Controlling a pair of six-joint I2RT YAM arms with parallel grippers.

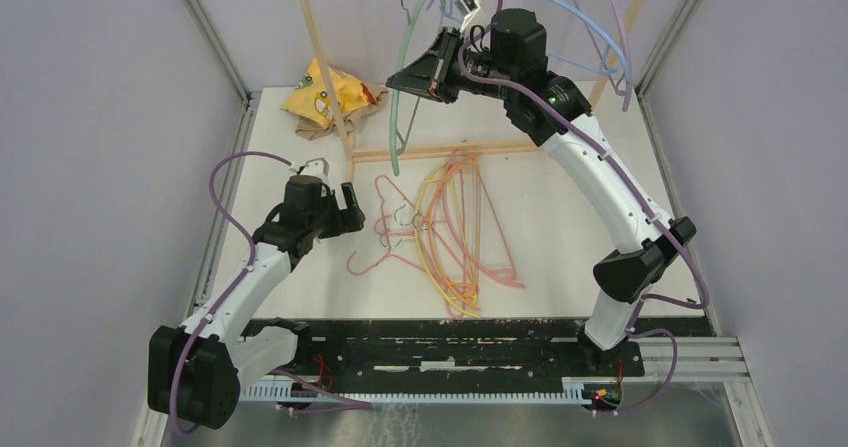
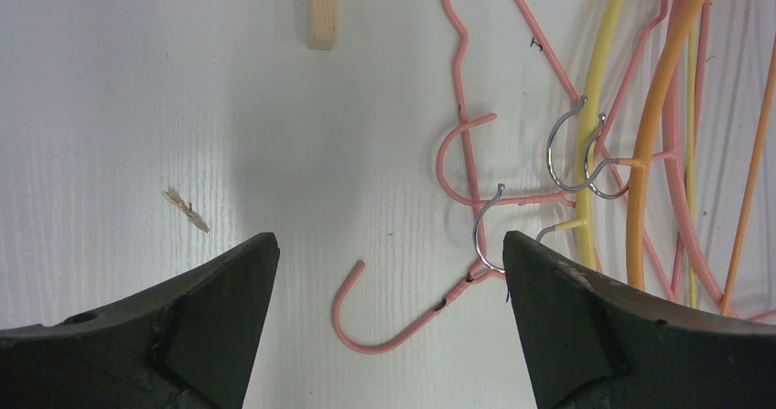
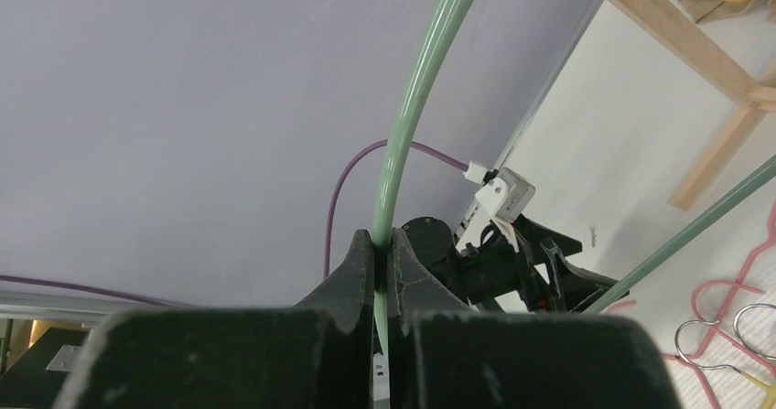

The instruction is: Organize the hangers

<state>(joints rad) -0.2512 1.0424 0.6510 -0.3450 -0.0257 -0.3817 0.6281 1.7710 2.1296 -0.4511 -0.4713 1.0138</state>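
Next, my right gripper carries the pale green hanger (image 1: 400, 97) outward and toward the light blue hanger (image 1: 560, 2), then releases it. Others already hang there on the rack.
A pile of pink, orange and yellow hangers (image 1: 455, 232) lies on the white table in the middle. My left gripper (image 1: 350, 207) is open just left of the pile; in the left wrist view a pink hook (image 2: 389, 313) lies between its open fingers (image 2: 210, 308). My right gripper (image 1: 408, 79) is raised at the back and shut on a pale green hanger (image 1: 400, 97), whose bar runs up between the fingers (image 3: 403, 134). Light blue (image 1: 600, 37) and lavender (image 1: 615, 12) hangers hang at the rear right near the rack.
A light wooden rack frame (image 1: 335, 107) stands at the back, its base bar (image 1: 450, 150) across the table. A yellow bag (image 1: 325, 95) lies at the back left by the frame. Metal rails edge the table left and right.
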